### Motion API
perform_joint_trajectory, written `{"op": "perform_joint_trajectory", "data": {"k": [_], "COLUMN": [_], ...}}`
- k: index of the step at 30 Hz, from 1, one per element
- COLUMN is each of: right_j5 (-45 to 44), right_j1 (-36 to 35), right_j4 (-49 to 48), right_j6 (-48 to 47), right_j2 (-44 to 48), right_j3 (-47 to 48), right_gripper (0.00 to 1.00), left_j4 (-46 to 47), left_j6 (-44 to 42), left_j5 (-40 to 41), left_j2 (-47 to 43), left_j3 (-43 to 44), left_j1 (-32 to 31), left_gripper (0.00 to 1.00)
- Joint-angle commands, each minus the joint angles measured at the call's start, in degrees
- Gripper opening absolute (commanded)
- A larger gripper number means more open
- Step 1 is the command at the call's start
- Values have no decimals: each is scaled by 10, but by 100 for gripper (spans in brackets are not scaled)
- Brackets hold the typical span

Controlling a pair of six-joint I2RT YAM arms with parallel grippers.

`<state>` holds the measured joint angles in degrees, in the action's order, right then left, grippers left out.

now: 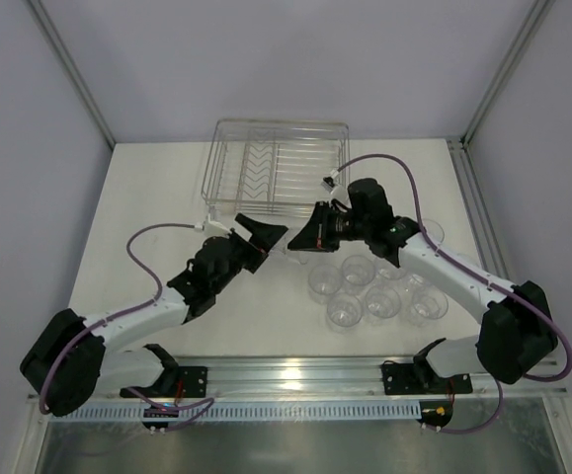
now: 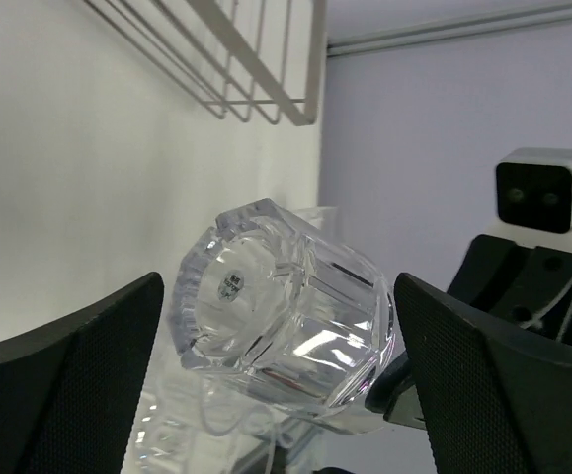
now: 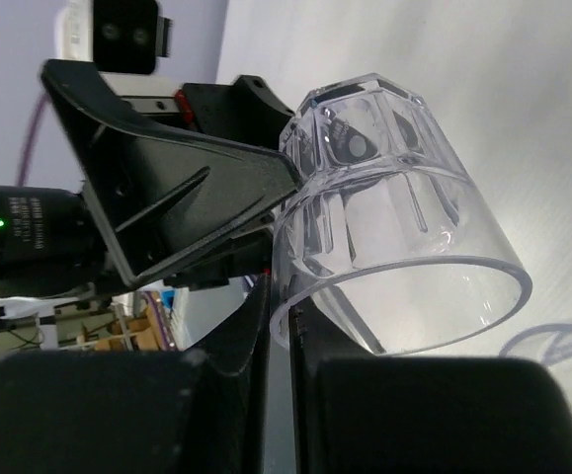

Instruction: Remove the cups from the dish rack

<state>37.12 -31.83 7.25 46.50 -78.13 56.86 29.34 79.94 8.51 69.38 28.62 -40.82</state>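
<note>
My right gripper will next turn its fingers down, lower the tilted cup onto the bare spot of the tabletop between the rack and standing cups, and let it go.
My right gripper (image 3: 278,286) is shut on the rim wall of a clear cup (image 3: 384,207) and holds it tilted above the table, base towards the left arm. My left gripper (image 2: 278,301) is open, with a finger (image 2: 68,365) on each side of that same cup (image 2: 286,306), the left one apart from it. In the top view both grippers meet just in front of the dish rack (image 1: 276,173), left gripper (image 1: 266,235) and right gripper (image 1: 305,235). No cup shows in the wire rack. Several more clear cups (image 1: 356,269) stand on the table at the right.
The standing cups cluster under the right arm, down to a cup (image 1: 346,311) near the front and one cup (image 1: 429,235) apart at the right. The rack's corner (image 2: 256,59) is above the left gripper. Frame posts stand at the back corners.
</note>
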Motion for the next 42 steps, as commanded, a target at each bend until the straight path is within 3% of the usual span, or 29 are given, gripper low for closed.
{"op": "perform_joint_trajectory", "data": {"k": [1, 6, 12, 17, 21, 34, 35, 36, 38, 39, 42], "right_j5": [-48, -114, -251, -371, -448, -470, -464, -464, -459, -459, -443], "right_j1": [-8, -16, -65, -82, -82, -81, -82, -82, -82, -81, -81], "right_j4": [58, 200, 412, 552, 581, 577, 574, 570, 553, 545, 512], "right_j6": [-66, -148, -268, -306, -309, -301, -301, -301, -302, -303, -315], "right_j2": [4, -37, -160, -304, -339, -338, -333, -327, -300, -289, -250], "right_j3": [45, 129, 304, 406, 424, 376, 374, 368, 362, 356, 355], "right_gripper": [4, 4, 4, 4, 4, 4, 9, 30, 49, 65, 78], "left_j4": [-177, -332, -398, -438, -458, -474, -474, -474, -475, -476, -489], "left_j6": [-123, -187, -221, -222, -224, -237, -241, -243, -254, -258, -269], "left_j5": [77, 183, 229, 245, 257, 262, 262, 261, 255, 253, 247], "left_j2": [-53, -111, -158, -190, -215, -239, -238, -236, -232, -229, -220], "left_j3": [42, 83, 86, 85, 84, 81, 82, 85, 91, 99, 114], "left_j1": [-10, -9, -7, -6, -6, -6, -6, -6, -6, -6, -6], "left_gripper": [99, 100, 100, 100, 100, 100, 100, 100, 100, 100, 100]}}
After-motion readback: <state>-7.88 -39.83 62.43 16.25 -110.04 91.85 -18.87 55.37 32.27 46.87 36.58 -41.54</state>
